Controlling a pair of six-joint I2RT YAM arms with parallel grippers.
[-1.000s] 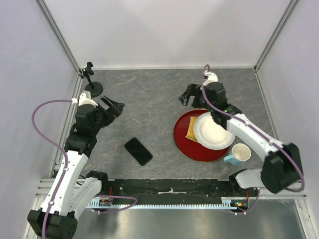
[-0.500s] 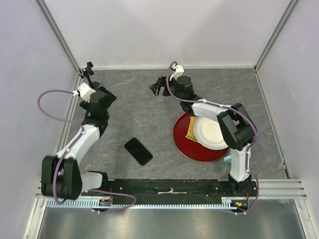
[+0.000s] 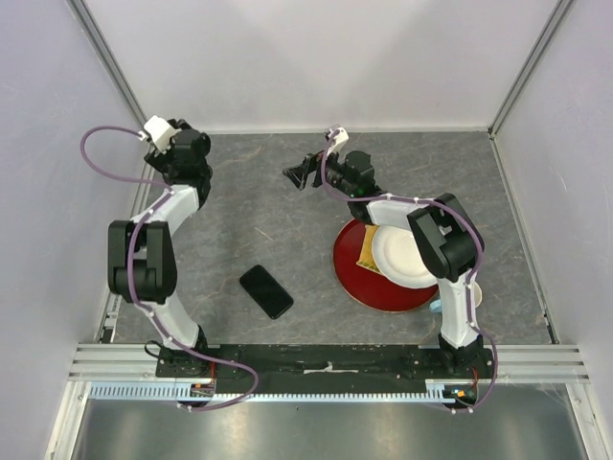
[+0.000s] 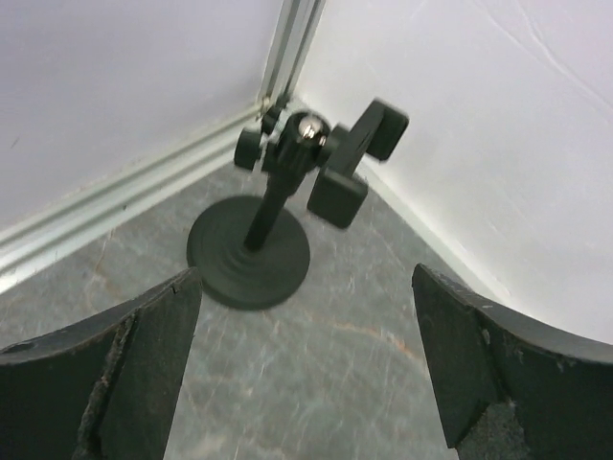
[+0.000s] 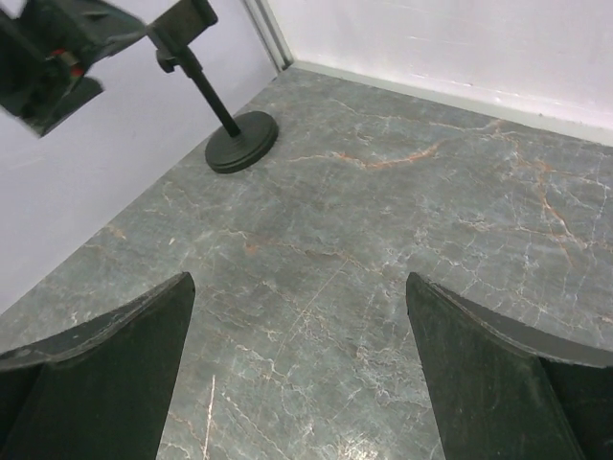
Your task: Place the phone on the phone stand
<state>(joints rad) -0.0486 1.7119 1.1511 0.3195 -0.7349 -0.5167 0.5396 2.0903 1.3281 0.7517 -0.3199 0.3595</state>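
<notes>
The phone stand is still beyond my open, empty fingers, so I will move my left gripper outward onto the clamp head's near end [image 4: 337, 198] and close it there.
The phone [image 3: 266, 291] lies flat on the grey table, near front left of centre, with neither gripper close to it. The phone stand [image 4: 251, 251] stands upright in the back left corner, clamp head on top. It also shows in the right wrist view [image 5: 240, 141]. In the top view it is hidden under the left arm. My left gripper [image 4: 306, 278] is open and empty, just short of the stand's base. My right gripper [image 3: 299, 174] is open and empty over bare table at the back middle, facing the stand; its fingers [image 5: 115, 374] frame bare table.
A red plate [image 3: 352, 278] at the right holds a white plate [image 3: 407, 254] and a yellow item [image 3: 370, 251]. A blue cup [image 3: 437, 307] peeks out beside the right arm. White walls close the back and sides.
My left arm has swung back and left into the corner by the stand. My right gripper has moved left along the back of the table. The phone has not moved.
</notes>
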